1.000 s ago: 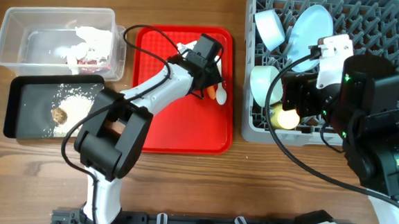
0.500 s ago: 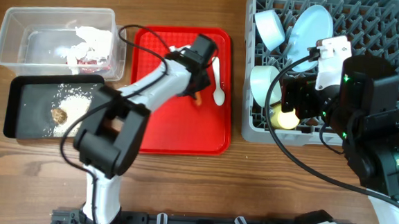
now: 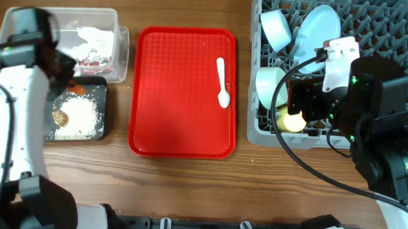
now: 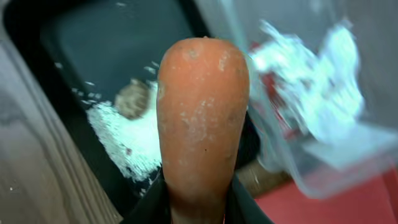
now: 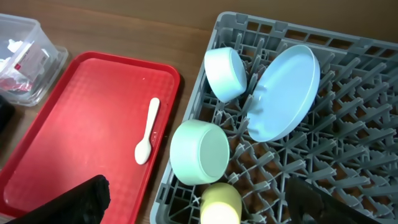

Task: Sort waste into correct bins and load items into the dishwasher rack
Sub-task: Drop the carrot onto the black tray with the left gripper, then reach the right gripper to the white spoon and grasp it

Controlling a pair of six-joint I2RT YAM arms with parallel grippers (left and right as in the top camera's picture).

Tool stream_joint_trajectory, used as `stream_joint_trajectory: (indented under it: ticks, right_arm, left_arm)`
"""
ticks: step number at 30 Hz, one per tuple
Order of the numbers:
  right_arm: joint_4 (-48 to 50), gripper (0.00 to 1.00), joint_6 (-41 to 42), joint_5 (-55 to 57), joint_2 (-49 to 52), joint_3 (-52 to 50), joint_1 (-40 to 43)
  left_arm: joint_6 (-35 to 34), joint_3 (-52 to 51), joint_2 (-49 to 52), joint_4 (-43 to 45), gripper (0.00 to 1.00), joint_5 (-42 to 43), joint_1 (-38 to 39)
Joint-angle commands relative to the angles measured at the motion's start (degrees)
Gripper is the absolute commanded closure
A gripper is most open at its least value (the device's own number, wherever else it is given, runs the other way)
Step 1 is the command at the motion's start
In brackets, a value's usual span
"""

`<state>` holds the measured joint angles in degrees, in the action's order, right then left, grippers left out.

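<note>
My left gripper needs to lower the carrot next, moving it back from the clear tub to a spot beside the brown lump in the black tray (image 3: 100, 94).
My left gripper (image 3: 74, 85) is shut on the short orange carrot (image 4: 202, 118) and holds it above the black tray (image 3: 100, 94), next to the clear tub (image 3: 89, 11). The left wrist view shows the jaws (image 4: 196, 199) around the carrot's base. The black tray holds rice grains (image 3: 83, 113) and a brown lump (image 3: 61, 117). The tub holds white-and-red paper scraps (image 3: 95, 40). The white spoon (image 3: 222, 80) lies on the red tray (image 3: 176, 113). My right gripper (image 5: 205, 202) is open and empty above the grey rack (image 3: 401, 27).
In the rack stand a pale blue plate (image 5: 283, 93), a pale blue bowl (image 5: 225, 73), a pale green bowl (image 5: 199, 152) and a yellow cup (image 5: 221, 204). The red tray lies between the bins and the rack.
My left arm has swung from the red tray to the left with the carrot, and is now over the black tray. The spoon stays on the red tray. The right arm has not moved.
</note>
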<state>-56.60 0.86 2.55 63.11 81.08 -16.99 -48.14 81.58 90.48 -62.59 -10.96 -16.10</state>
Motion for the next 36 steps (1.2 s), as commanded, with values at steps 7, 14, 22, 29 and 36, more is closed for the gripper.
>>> stream_joint_trajectory:
  ticks: [7,14,22,29,36]
  right_arm:
    - [0.0,0.08,1.1,-7.7,6.0,0.0,-0.2]
    - [4.5,0.09,1.3,-17.4,8.7,0.0,-0.2]
    - [19.1,0.21,9.7,-16.1,18.5,0.0,-8.1]
    - [25.5,0.27,20.6,2.0,37.4,0.0,-16.4]
    - [24.0,0.27,25.4,1.7,48.8,0.0,-15.4]
  left_arm:
    - [-9.8,-17.6,11.2,17.3,0.85,-2.0,-11.4]
    - [-9.1,-17.5,11.8,19.5,0.01,-1.9,-11.4]
    - [0.0,-8.6,2.4,9.0,0.0,1.6,-11.2]
    - [16.1,-7.0,-7.6,7.4,0.0,10.8,0.9]
    - [20.7,-7.0,-7.5,9.3,0.0,7.6,20.3]
